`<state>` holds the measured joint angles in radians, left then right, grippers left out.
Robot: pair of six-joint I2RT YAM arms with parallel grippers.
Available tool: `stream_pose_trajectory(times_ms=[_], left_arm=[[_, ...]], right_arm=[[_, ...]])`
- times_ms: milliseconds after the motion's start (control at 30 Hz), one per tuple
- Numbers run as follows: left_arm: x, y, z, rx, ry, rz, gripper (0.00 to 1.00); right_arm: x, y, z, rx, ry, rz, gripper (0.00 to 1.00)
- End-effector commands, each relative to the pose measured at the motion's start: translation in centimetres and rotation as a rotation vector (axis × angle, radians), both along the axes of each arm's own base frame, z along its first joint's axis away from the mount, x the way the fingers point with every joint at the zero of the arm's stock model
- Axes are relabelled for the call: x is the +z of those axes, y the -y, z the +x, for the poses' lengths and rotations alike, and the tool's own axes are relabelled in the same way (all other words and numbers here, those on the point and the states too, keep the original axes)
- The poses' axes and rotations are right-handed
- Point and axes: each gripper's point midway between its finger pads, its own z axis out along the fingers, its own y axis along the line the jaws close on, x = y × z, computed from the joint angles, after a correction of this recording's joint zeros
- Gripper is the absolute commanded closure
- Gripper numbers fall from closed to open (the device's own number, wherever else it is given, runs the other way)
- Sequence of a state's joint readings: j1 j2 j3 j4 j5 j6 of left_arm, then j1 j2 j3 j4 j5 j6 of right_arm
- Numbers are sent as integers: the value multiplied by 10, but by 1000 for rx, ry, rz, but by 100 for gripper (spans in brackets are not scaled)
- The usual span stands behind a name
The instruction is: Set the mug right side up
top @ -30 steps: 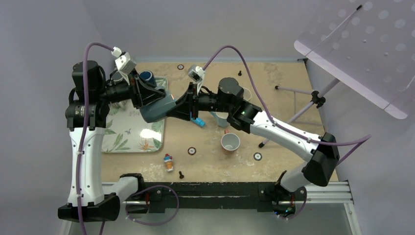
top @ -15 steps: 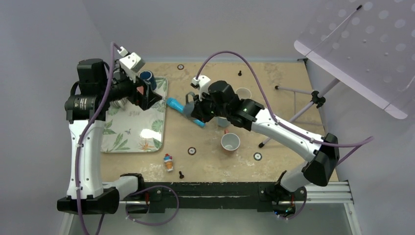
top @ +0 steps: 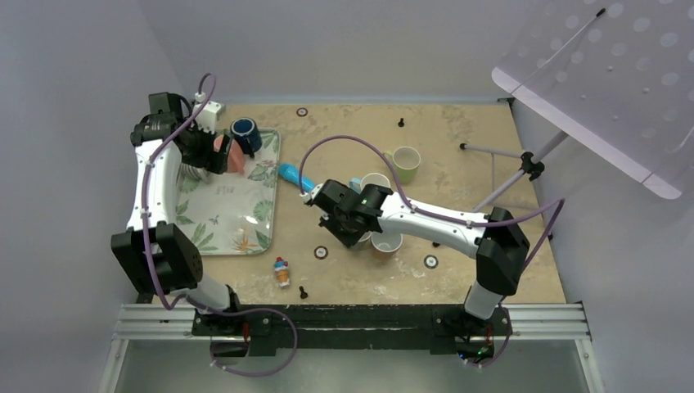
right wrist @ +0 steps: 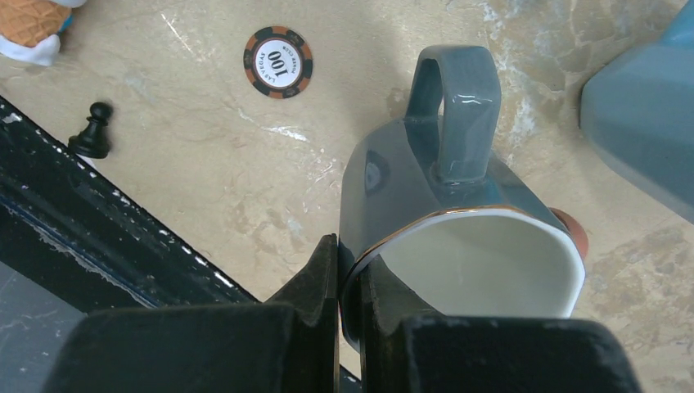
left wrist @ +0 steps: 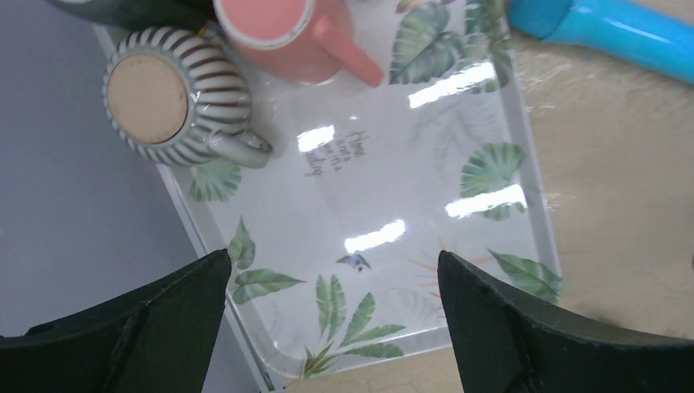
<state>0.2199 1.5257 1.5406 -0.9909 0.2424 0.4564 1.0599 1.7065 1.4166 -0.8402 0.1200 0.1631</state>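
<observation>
The right gripper lowers the mug, its opening already up, and releases its rim next, as the tabletop between poker chip and brown cup lies below.
The mug [right wrist: 425,180] is grey-blue with a white inside and a gold rim. In the right wrist view its mouth faces up at the camera and its handle points away. My right gripper [right wrist: 350,270] is shut on its rim wall, one finger inside and one outside. From above, the right gripper [top: 353,233] sits mid-table and the arm hides most of the mug. My left gripper [left wrist: 335,327] hangs open over the leaf-print tray [left wrist: 368,188], holding nothing.
On the tray are an upside-down striped mug [left wrist: 155,98], a pink mug [left wrist: 278,33] and a dark blue mug [top: 245,133]. A blue cylinder [top: 292,174], green cup [top: 407,162], brown cup [top: 389,243], poker chip [right wrist: 277,62], pawn [right wrist: 92,131] and cone toy [top: 282,272] lie around.
The left gripper opened, let go of the grey-blue mug and pulled back over the tray. The right gripper shut on the mug's rim and carried it toward the near middle of the table.
</observation>
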Motion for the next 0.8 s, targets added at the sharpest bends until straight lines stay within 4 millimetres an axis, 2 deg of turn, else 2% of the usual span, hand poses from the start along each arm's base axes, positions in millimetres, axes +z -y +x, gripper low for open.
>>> stream_pose_trajectory(times_ms=[0, 167, 433, 567, 767], left_arm=[[-24, -47, 19, 131, -6, 107, 1], [-49, -68, 38, 215, -7, 129, 7], [-87, -83, 61, 354, -40, 84, 15], [-113, -84, 64, 396, -104, 49, 20], [-134, -87, 56, 455, -105, 4, 25]], right_arm=[[4, 2, 10, -7, 54, -5, 100], [-6, -5, 14, -5, 52, -10, 99], [-4, -4, 16, -31, 57, -25, 77], [5, -4, 17, -45, 74, -13, 65], [13, -4, 18, -50, 97, -8, 62]])
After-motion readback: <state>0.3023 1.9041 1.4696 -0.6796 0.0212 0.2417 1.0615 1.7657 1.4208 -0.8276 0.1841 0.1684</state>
